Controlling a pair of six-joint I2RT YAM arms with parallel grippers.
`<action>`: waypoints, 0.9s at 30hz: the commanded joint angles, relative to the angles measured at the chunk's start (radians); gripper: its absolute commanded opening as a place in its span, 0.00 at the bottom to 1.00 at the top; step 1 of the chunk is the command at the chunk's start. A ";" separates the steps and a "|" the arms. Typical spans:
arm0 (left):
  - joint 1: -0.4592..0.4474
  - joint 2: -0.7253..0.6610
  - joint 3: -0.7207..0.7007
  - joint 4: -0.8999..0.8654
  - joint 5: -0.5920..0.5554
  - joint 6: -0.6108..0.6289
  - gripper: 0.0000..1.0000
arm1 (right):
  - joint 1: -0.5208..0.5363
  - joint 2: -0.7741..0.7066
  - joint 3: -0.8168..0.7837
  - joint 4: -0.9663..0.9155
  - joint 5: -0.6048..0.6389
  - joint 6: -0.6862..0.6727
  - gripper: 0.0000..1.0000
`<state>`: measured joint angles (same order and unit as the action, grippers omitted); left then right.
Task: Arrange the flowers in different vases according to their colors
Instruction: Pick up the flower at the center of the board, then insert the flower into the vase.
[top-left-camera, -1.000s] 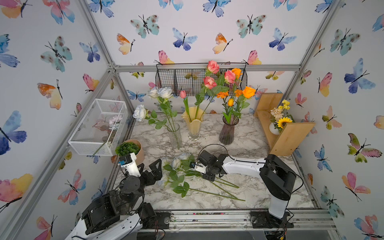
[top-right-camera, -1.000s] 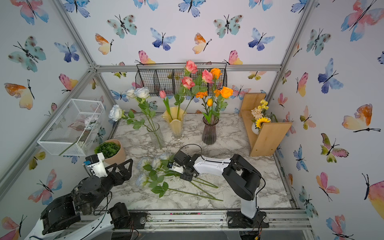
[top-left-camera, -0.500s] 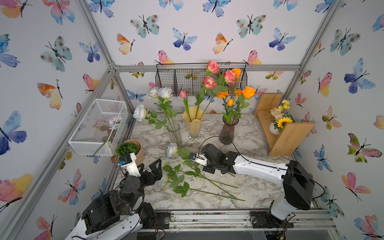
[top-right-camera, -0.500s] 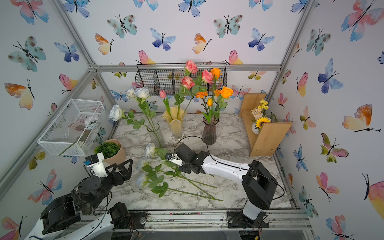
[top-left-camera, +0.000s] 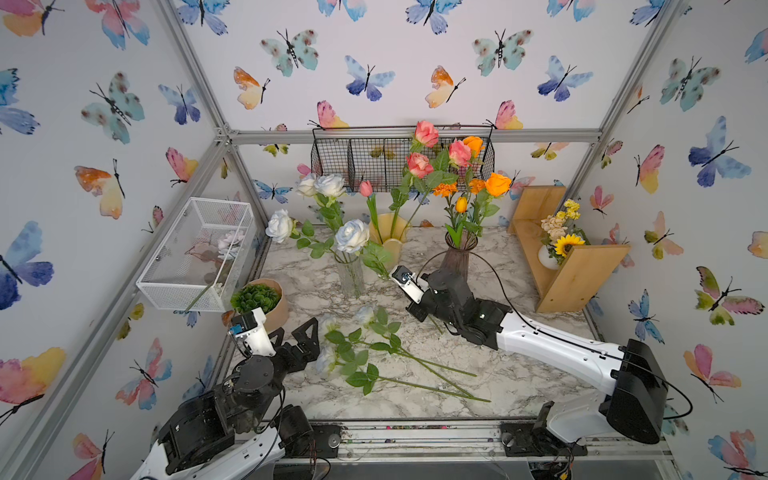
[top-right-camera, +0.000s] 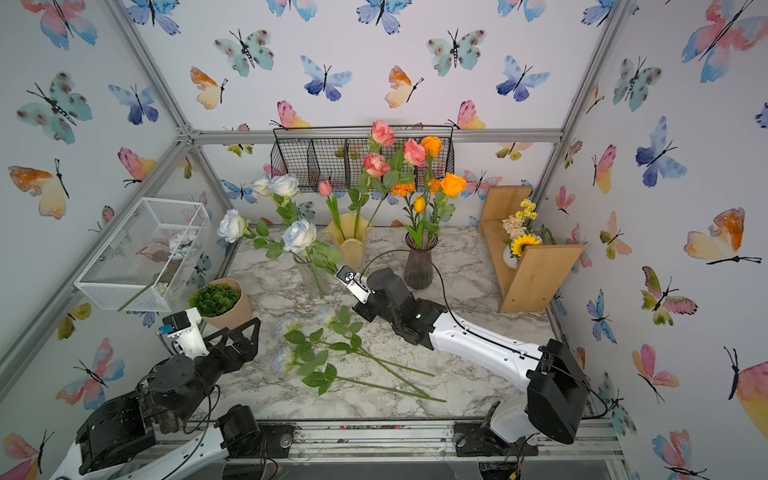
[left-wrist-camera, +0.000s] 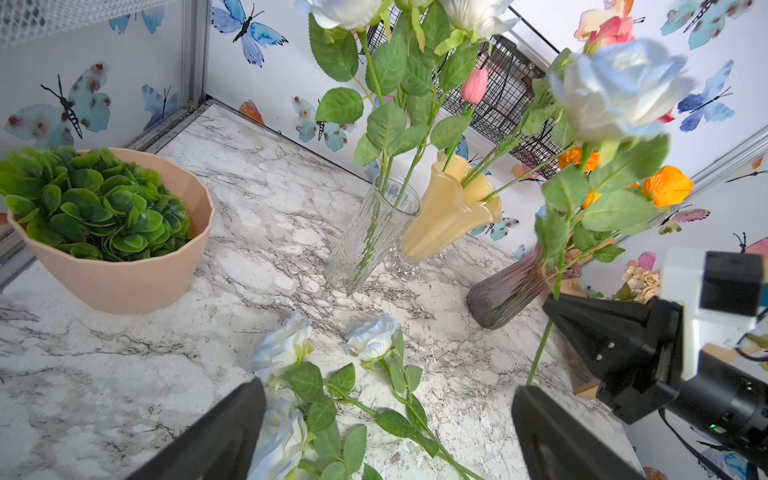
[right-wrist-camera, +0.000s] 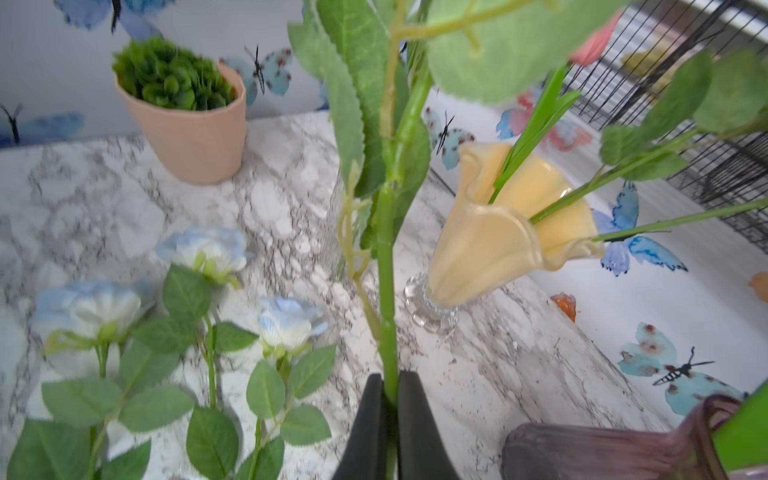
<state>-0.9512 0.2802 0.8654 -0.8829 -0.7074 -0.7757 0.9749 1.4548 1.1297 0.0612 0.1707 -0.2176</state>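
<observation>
My right gripper needs to rise, move outward over the opening of the clear ribbed vase (top-left-camera: 351, 274), go down and release the green stem of the white-pale-blue rose, because white roses stand there.
My right gripper (right-wrist-camera: 390, 386) is shut on the green stem (right-wrist-camera: 387, 291) of a white-pale-blue rose (top-left-camera: 352, 235). It holds the rose upright, with the bloom in front of the clear ribbed vase (top-left-camera: 351, 274). That vase has white roses (top-left-camera: 330, 185) in it. The yellow vase (top-left-camera: 390, 241) carries pink flowers and the smoky-purple vase (top-left-camera: 457, 255) carries orange ones. Three more white-blue roses (top-left-camera: 365, 316) lie on the marble in front. My left gripper (top-left-camera: 297, 332) stands open just left of their blooms, with nothing between its fingers (left-wrist-camera: 232, 419).
A tan pot of succulent (top-left-camera: 259, 301) stands behind my left gripper. A white mesh basket (top-left-camera: 199, 253) hangs on the left wall and a black wire basket (top-left-camera: 374, 160) on the back wall. A wooden shelf (top-left-camera: 577, 266) at the right holds a sunflower bunch (top-left-camera: 563, 243).
My right gripper has lifted one white-blue rose off the table and swung it upright toward the clear vase. The left arm has moved slightly to the left.
</observation>
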 joint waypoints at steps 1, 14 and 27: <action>0.000 -0.019 0.004 -0.016 -0.042 -0.010 0.99 | -0.001 -0.021 0.052 0.228 0.039 0.097 0.02; 0.000 0.019 0.006 -0.005 -0.024 0.006 0.99 | -0.001 0.253 0.384 0.568 0.013 0.072 0.02; 0.003 0.005 0.002 0.002 -0.017 0.013 0.99 | -0.001 0.539 0.649 0.640 -0.035 0.064 0.02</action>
<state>-0.9512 0.2901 0.8654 -0.8837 -0.7132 -0.7807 0.9749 1.9602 1.7271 0.6491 0.1646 -0.1432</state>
